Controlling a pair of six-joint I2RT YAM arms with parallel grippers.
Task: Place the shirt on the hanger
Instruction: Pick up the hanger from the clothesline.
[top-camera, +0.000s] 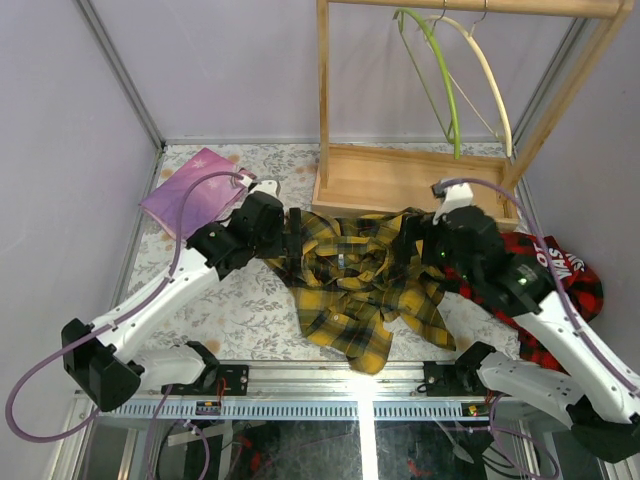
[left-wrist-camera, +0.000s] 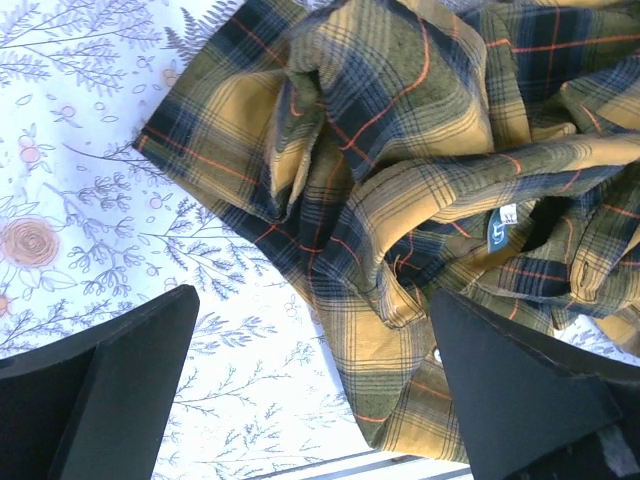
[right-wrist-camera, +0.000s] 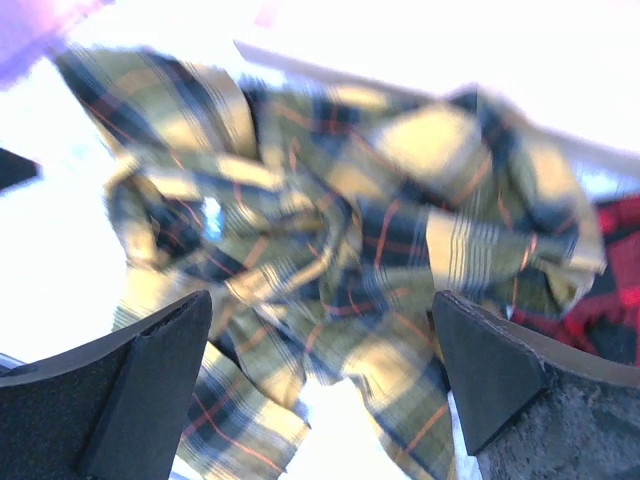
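Note:
I will next move my right gripper up and outward from above the shirt (top-camera: 360, 280) to the near arm of the yellow-green hanger (top-camera: 443, 75), because the hanger hangs high on the rack's bar.
The yellow-and-black plaid shirt (top-camera: 360, 280) lies crumpled on the floral table between my two arms. It fills the left wrist view (left-wrist-camera: 420, 180) and the blurred right wrist view (right-wrist-camera: 340, 230). The pale yellow-green hanger (top-camera: 443, 75) hangs by its hook from the wooden rack's top bar at the back. My left gripper (top-camera: 285, 235) is open over the shirt's left edge, holding nothing (left-wrist-camera: 315, 390). My right gripper (top-camera: 415, 240) is open above the shirt's right part, holding nothing (right-wrist-camera: 325, 385).
A cream curved hanger (top-camera: 490, 75) hangs beside the green one. The wooden rack's base (top-camera: 400, 180) stands behind the shirt. A red-and-black garment (top-camera: 565, 285) lies at the right under my right arm. A purple cloth (top-camera: 195, 190) lies at the back left.

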